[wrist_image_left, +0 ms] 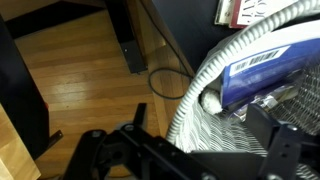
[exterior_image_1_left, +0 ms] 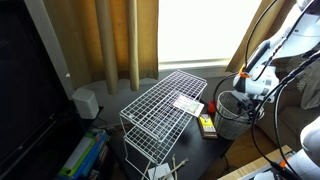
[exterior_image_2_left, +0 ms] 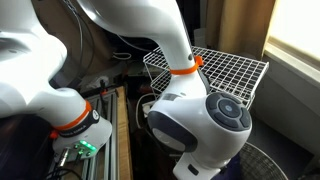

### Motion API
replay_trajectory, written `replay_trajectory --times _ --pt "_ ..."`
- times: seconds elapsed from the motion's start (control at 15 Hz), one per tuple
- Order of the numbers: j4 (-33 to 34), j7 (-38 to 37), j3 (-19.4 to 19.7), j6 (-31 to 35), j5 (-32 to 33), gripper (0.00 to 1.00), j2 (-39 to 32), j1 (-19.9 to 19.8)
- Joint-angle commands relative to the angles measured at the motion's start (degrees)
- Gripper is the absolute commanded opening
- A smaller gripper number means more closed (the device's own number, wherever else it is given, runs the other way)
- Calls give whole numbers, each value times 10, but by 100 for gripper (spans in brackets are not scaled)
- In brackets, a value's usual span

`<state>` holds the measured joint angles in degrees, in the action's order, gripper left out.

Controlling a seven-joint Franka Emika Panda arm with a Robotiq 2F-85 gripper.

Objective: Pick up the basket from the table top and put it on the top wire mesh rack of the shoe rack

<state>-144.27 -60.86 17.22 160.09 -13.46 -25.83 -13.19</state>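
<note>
The gripper comes down farther over the basket's rim (exterior_image_1_left: pixel 248 117) (wrist_image_left: pixel 186 117) next and closes.
The basket (exterior_image_1_left: pixel 231 116) is a light grey woven bin standing on the black table top (exterior_image_1_left: pixel 215 148) next to the shoe rack (exterior_image_1_left: pixel 150 135). The top wire mesh rack (exterior_image_1_left: pixel 160 105) is a white grid, also seen in an exterior view (exterior_image_2_left: pixel 225 68). My gripper (exterior_image_1_left: pixel 248 92) hangs over the basket's near right rim. In the wrist view the gripper (wrist_image_left: pixel 190 150) is open, with its fingers on either side of the basket's wall (wrist_image_left: pixel 205 125), one inside and one outside. A blue package (wrist_image_left: pixel 265 62) lies inside the basket.
A white card (exterior_image_1_left: pixel 187 103) lies beneath the top rack. A red and yellow item (exterior_image_1_left: pixel 207 123) sits on the table between rack and basket. Curtains (exterior_image_1_left: pixel 110 40) hang behind. Cables (wrist_image_left: pixel 165 80) lie on the wooden floor. The robot's body (exterior_image_2_left: pixel 195 120) blocks much of one view.
</note>
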Motion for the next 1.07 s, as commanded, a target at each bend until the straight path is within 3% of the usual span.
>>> replay_trajectory --times 0.0,0.07,0.67,0.8,0.87,1.0 --pt "24 4 -2 9 -30 93 -40 4" --pt "29 5 -2 8 -32 75 -46 4" --pt "38 -4 18 9 -32 4 -60 15" --pt "35 -10 29 13 -28 0 -55 21" --pt "33 -13 37 16 -25 4 -52 25" --pt "31 -22 52 20 -20 2 -46 36"
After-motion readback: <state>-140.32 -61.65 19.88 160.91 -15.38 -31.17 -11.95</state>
